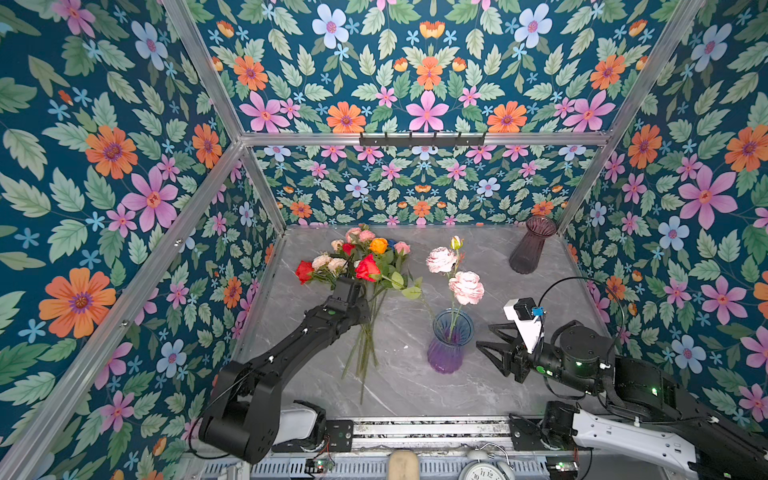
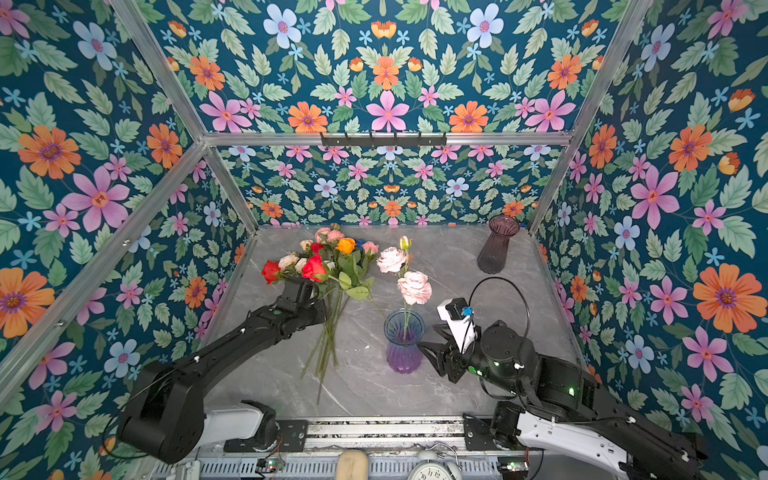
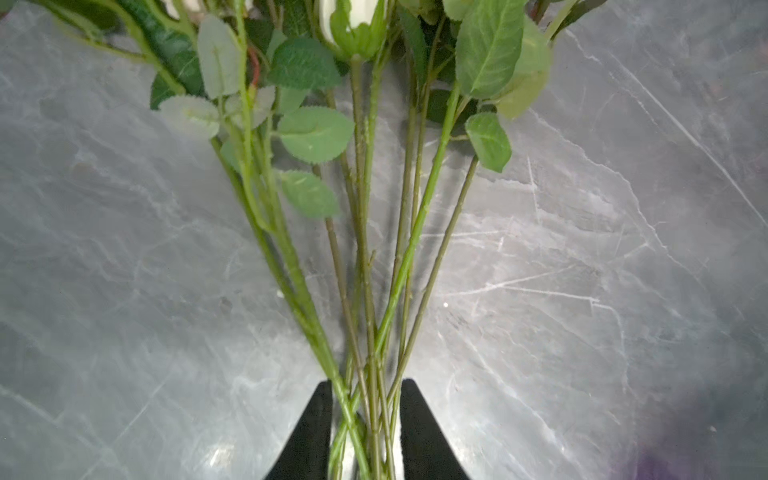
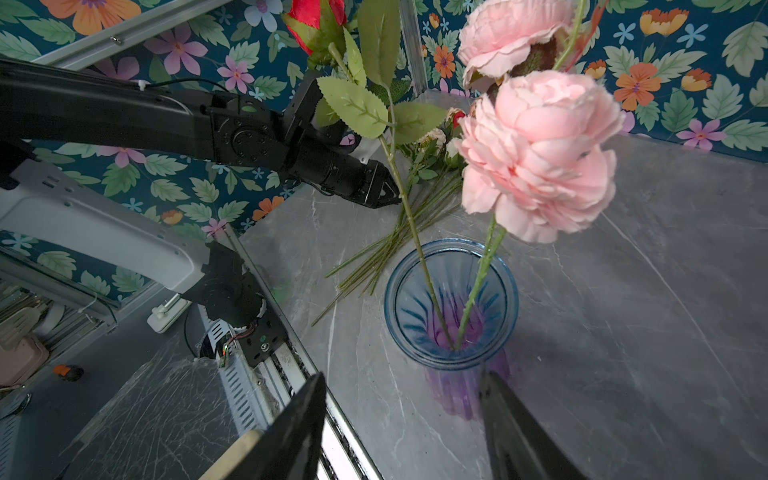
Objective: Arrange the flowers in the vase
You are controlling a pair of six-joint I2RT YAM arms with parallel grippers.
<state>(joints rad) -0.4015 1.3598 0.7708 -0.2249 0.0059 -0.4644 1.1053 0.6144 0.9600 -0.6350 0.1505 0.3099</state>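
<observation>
The stem under the white flower (image 3: 359, 180) is below my fingers and farther outward, so my left gripper should next go down and ease outward onto that part of the stem.
A blue and purple glass vase (image 1: 451, 340) (image 2: 403, 345) (image 4: 409, 332) stands at the table's front middle. It holds pink peony flowers (image 1: 466, 286) (image 4: 540, 153) and a red rose (image 1: 368, 267) that leans left. More flowers (image 1: 361, 253) lie in a bundle on the table, their stems (image 3: 365, 249) (image 2: 326, 349) fanned toward the front. My left gripper (image 1: 366, 311) (image 3: 365, 382) is over the bundle. Its fingers stand slightly apart with several stems between them. My right gripper (image 1: 486, 336) (image 4: 403, 386) is open and empty just right of the vase's top.
A second, dark purple vase (image 1: 532, 245) (image 2: 498, 245) stands empty at the back right corner. A metal rail (image 1: 432, 428) runs along the table's front edge, with a clock (image 1: 484, 469) below it. Flowered walls enclose the grey marble table (image 1: 540, 299) on three sides.
</observation>
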